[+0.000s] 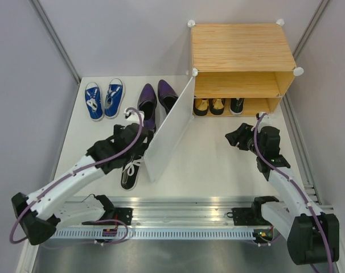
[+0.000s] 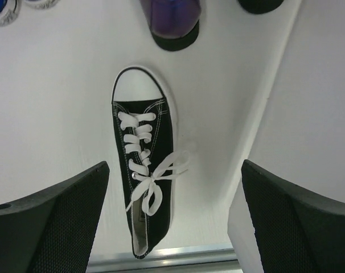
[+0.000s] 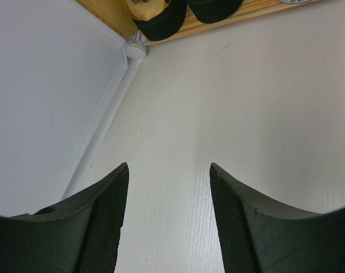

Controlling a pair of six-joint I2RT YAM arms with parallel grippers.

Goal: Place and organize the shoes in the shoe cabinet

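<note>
The black sneaker lies lengthwise under the robot's left gripper, between its wide-open fingers, so the gripper will next move down onto the white lace bow (image 1: 132, 165) (image 2: 152, 179) of the sneaker.
A black sneaker (image 2: 144, 176) with white laces lies on the table (image 1: 218, 165), toe pointing away. My left gripper (image 2: 174, 165) hangs above it, open wide, touching nothing. In the top view this gripper (image 1: 134, 149) is just left of the open white door panel (image 1: 169, 128). The blue sneakers (image 1: 104, 99) and purple dress shoes (image 1: 155, 99) stand at the back left. The wood-grain shoe cabinet (image 1: 241, 45) holds the gold shoes (image 1: 209, 106) and one black shoe (image 1: 237, 105) on its lower shelf. My right gripper (image 1: 234, 138) hovers open and empty before the cabinet.
The door panel (image 2: 309, 114) stands close on the right of my left gripper. A white corner connector (image 3: 136, 50) marks the cabinet's lower front corner. Grey walls enclose the table on the left, back and right. The metal rail (image 1: 178, 219) runs along the near edge.
</note>
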